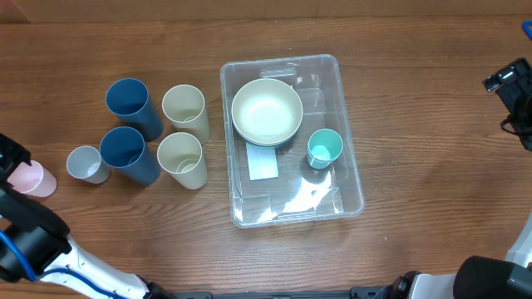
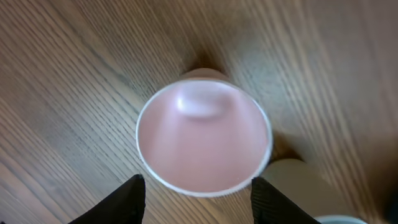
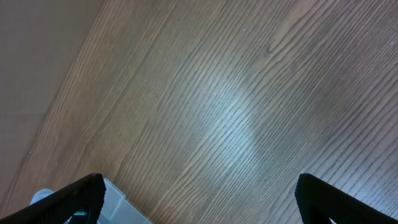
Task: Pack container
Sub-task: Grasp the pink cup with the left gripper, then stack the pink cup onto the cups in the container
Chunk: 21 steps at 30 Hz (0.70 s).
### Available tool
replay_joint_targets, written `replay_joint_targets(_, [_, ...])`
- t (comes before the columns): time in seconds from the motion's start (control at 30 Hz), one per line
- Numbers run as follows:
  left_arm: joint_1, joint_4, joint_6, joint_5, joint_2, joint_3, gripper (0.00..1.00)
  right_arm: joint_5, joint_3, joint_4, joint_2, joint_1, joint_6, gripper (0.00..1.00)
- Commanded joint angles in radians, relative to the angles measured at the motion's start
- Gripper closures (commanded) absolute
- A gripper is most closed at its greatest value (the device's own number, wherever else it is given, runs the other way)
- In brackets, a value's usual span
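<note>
My left gripper shifts down and toward the left in the wrist view next, astride the pink cup's opposite rim [image 2: 140, 144], with the grey cup close by.
The clear container [image 1: 349, 178] stands right of centre and holds a cream bowl [image 1: 266, 112], a small teal cup [image 1: 324, 148] and its white label [image 1: 263, 163]. A pink cup [image 1: 33, 178] is at the far left edge. My left gripper [image 1: 10, 158] is right at it. In the left wrist view the pink cup [image 2: 204, 140] shows its mouth, and the open fingers [image 2: 198, 186] flank its near rim. My right gripper [image 1: 511, 87] is open and empty over bare wood [image 3: 199, 199], to the right of the container, whose corner [image 3: 121, 204] shows by its left finger.
Left of the container stand two blue cups [image 1: 131, 104] [image 1: 127, 152], two cream cups [image 1: 184, 108] [image 1: 181, 158] and a small grey cup [image 1: 85, 164]. The grey cup is close to the pink one.
</note>
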Motion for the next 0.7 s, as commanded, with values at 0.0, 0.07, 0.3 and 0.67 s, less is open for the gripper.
replay_joint_targets(0.0, [0.011, 0.011, 0.015, -0.044, 0.023, 0.003, 0.46, -0.001, 0.003, 0.006, 0.0, -0.002, 0.004, 0.0])
replay_joint_targets(0.07, [0.019, 0.023, 0.015, -0.058, 0.023, 0.003, 0.46, -0.001, 0.003, 0.006, 0.0, -0.002, 0.004, 0.0])
replay_joint_targets(0.3, [0.022, 0.115, 0.016, -0.11, 0.023, -0.097, 0.44, -0.001, 0.003, 0.005, 0.0, -0.002, 0.004, 0.0])
replay_joint_targets(0.67, [0.021, 0.176, 0.008, -0.042, 0.006, -0.145, 0.96, -0.001, 0.003, 0.006, 0.0, -0.002, 0.004, 0.0])
